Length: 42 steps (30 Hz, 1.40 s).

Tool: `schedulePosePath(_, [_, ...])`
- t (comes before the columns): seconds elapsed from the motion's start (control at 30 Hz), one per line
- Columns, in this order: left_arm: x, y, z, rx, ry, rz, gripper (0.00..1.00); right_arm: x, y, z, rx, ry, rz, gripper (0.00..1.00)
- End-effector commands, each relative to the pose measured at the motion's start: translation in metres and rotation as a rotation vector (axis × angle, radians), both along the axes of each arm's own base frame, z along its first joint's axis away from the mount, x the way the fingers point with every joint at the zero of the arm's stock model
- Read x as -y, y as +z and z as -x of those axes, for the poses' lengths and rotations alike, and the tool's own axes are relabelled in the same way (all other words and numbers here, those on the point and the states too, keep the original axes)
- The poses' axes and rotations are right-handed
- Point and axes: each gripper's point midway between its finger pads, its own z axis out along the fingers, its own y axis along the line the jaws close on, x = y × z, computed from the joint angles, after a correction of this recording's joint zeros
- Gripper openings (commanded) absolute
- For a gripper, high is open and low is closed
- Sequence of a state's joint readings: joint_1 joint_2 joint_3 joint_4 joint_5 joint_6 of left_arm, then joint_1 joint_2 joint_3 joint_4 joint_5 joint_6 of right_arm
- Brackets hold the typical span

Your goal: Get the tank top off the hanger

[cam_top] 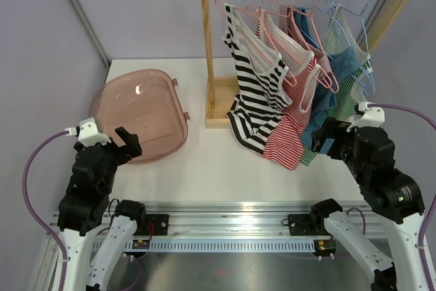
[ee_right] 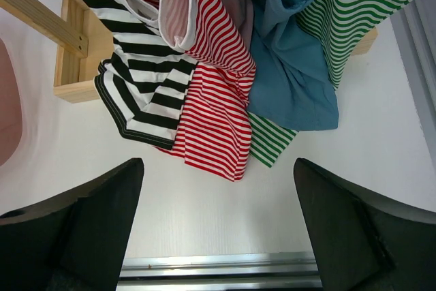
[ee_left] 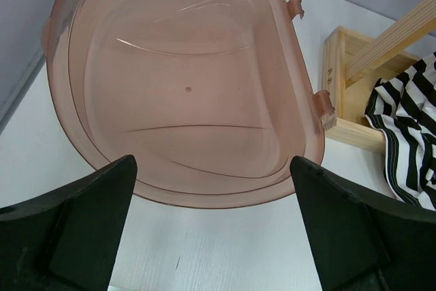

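Note:
The black-striped tank top's pink hanger is high above the hems, so my right gripper will rise outward and close on the hanger's near arm (cam_top: 271,42).
Several tank tops hang on pink and blue hangers from a wooden rack (cam_top: 206,52): a black-and-white striped one (cam_top: 255,93), a red-striped one (cam_top: 293,117), a pink one, a blue one (cam_top: 344,66) and a green-striped one (cam_top: 354,86). Their hems rest on the table, seen in the right wrist view as the black-striped (ee_right: 136,93), the red-striped (ee_right: 214,114), the blue (ee_right: 293,66) and the green-striped (ee_right: 354,11). My right gripper (cam_top: 325,135) is open and empty near the hems. My left gripper (cam_top: 124,144) is open and empty by the pink tub.
A translucent pink tub (cam_top: 146,86) lies at the left of the table, also in the left wrist view (ee_left: 68,52). The rack's wooden base (ee_left: 340,66) stands right of it. A metal rail (cam_top: 231,226) runs along the near table edge.

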<state>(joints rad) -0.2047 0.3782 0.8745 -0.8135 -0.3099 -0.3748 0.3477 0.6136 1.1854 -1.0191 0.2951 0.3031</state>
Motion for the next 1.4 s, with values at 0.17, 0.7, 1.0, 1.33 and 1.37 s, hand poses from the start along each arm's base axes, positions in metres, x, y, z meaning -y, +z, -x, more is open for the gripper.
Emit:
schedulePosePath(0.17, [0.002, 0.014, -0.003, 0.072, -0.004, 0.026, 0.99, -0.009, 0.008, -0.008, 0.035, 0.032, -0.019, 0.99])
schedulePosePath(0.7, [0.006, 0.013, -0.003, 0.077, -0.027, 0.033, 0.99, -0.063, 0.104, -0.052, 0.188, 0.288, -0.042, 0.95])
schedulePosePath(1.0, [0.012, 0.007, -0.009, 0.046, -0.054, 0.03, 0.99, -0.113, 0.155, -0.11, 0.282, 0.462, -0.046, 0.77])
schedulePosePath(1.33, [0.019, 0.0, -0.016, 0.006, -0.087, 0.027, 0.99, -0.143, 0.163, -0.199, 0.307, 0.507, 0.058, 0.75])
schedulePosePath(1.37, [0.019, 0.0, -0.017, 0.003, -0.088, 0.027, 0.99, -0.143, 0.17, -0.202, 0.331, 0.522, 0.093, 0.75])
